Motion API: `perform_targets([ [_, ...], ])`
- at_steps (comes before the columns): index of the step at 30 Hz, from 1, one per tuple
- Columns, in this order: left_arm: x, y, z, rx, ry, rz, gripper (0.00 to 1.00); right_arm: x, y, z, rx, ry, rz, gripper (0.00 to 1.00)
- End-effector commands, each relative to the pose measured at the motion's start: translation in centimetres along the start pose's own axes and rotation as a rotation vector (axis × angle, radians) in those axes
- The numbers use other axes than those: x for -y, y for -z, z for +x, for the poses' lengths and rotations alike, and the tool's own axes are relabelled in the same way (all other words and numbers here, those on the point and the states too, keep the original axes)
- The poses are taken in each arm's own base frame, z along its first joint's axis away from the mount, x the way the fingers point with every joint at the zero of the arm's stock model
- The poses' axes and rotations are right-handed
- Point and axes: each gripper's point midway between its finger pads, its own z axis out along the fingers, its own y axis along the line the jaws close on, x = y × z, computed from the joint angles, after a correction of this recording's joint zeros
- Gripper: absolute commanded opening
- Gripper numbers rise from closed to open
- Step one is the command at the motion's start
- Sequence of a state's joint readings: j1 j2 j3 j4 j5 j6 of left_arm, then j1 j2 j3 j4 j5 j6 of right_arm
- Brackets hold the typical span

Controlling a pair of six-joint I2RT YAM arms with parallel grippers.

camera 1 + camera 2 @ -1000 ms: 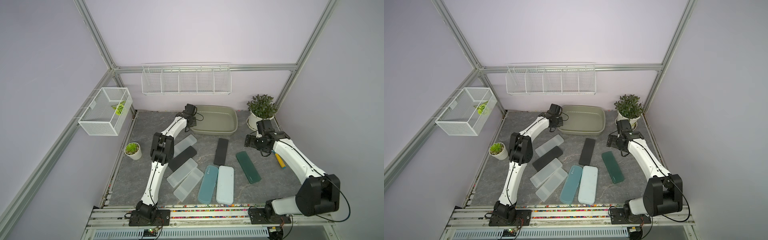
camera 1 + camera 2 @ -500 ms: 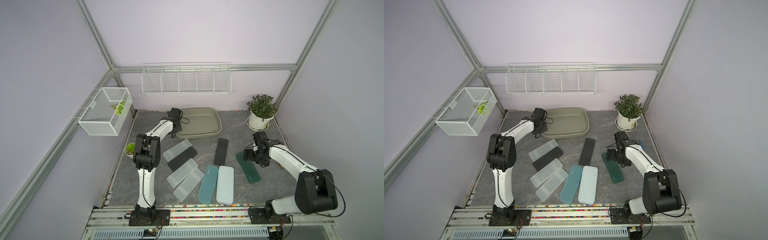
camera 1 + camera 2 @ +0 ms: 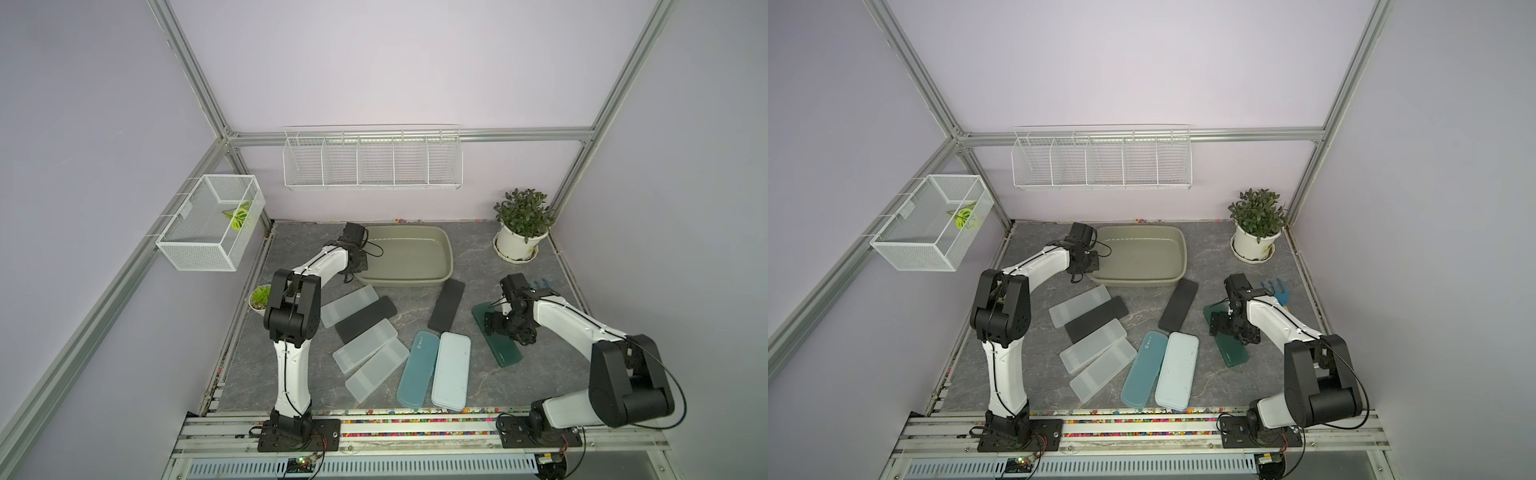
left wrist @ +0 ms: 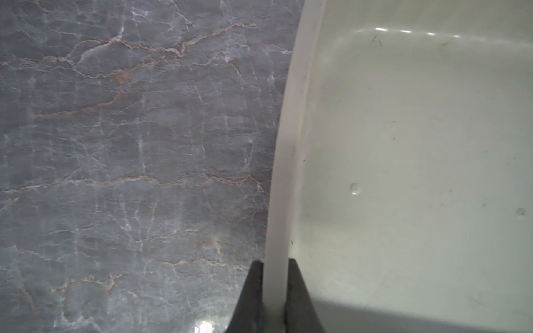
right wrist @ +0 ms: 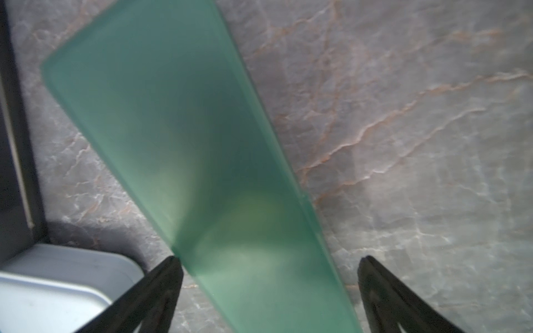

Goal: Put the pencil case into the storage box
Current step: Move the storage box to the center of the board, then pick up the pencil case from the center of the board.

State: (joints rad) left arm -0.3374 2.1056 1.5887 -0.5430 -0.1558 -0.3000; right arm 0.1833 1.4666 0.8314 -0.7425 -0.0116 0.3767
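Note:
My right gripper moves down onto the middle of the dark green pencil case next and closes across the long edges, since its open fingers straddle them.
The olive-grey storage box (image 3: pixel 448 253) (image 3: pixel 1183 253) stands at the back of the table with nothing in it. My left gripper (image 3: pixel 356 266) (image 3: pixel 1086 264) (image 4: pixel 275 263) is shut on the box's left rim (image 4: pixel 291 129), one finger inside the wall and one outside. A dark green pencil case (image 3: pixel 506 353) (image 3: pixel 1236 354) (image 5: pixel 178 129) lies flat at the right. My right gripper (image 3: pixel 505 326) (image 3: pixel 1231 328) (image 5: pixel 269 259) hangs low over its middle, open. The fingertips (image 5: pixel 173 262) straddle the case at an angle without gripping it.
Several other pencil cases lie mid-table: frosted white ones (image 3: pixel 365 343), black ones (image 3: pixel 446 305), a teal one (image 3: pixel 417 368), a pale blue one (image 3: pixel 451 370). A potted plant (image 3: pixel 521 232) stands back right, a small plant (image 3: pixel 260 296) left, a blue rake (image 3: pixel 1277 289) right.
The left gripper has dragged the storage box leftward and a little toward the front. The right gripper has come down from near the potted plant to over the green pencil case.

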Motion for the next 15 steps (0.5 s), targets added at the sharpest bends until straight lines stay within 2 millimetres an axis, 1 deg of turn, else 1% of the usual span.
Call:
perform_targets([
  [1, 0.0, 0.4, 4.0, -0.131, -0.112, -0.008, 0.00, 0.1, -1.2, 0.5, -0.040, 0.026, 0.031, 0.99],
  [2, 0.0, 0.7, 3.9, -0.126, -0.111, -0.009, 0.01, 0.2, -1.5, 0.5, -0.046, 0.023, 0.035, 0.99],
  [4, -0.2, 1.2, 3.7, -0.118, -0.110, -0.015, 0.12, 0.2, -1.9, 0.5, -0.056, 0.021, 0.041, 0.99],
  [6, -0.2, 1.7, 3.3, -0.106, -0.114, -0.020, 0.21, 0.3, -2.0, 0.4, -0.062, 0.016, 0.052, 0.98],
  [9, -0.5, 3.0, 2.2, -0.073, -0.109, -0.034, 0.36, 0.4, -1.9, 0.1, -0.054, 0.009, 0.065, 0.93],
  [11, -0.6, 4.2, 1.1, -0.038, -0.105, -0.042, 0.45, 0.4, -1.7, -0.1, -0.049, 0.005, 0.068, 0.86],
  [13, -0.8, 5.4, 0.0, -0.004, -0.100, -0.047, 0.52, 0.4, -1.2, -0.4, -0.036, 0.005, 0.065, 0.76],
  [15, -1.0, 6.6, -1.0, 0.029, -0.096, -0.058, 0.56, 0.2, -0.4, -0.9, -0.011, 0.006, 0.059, 0.67],
])
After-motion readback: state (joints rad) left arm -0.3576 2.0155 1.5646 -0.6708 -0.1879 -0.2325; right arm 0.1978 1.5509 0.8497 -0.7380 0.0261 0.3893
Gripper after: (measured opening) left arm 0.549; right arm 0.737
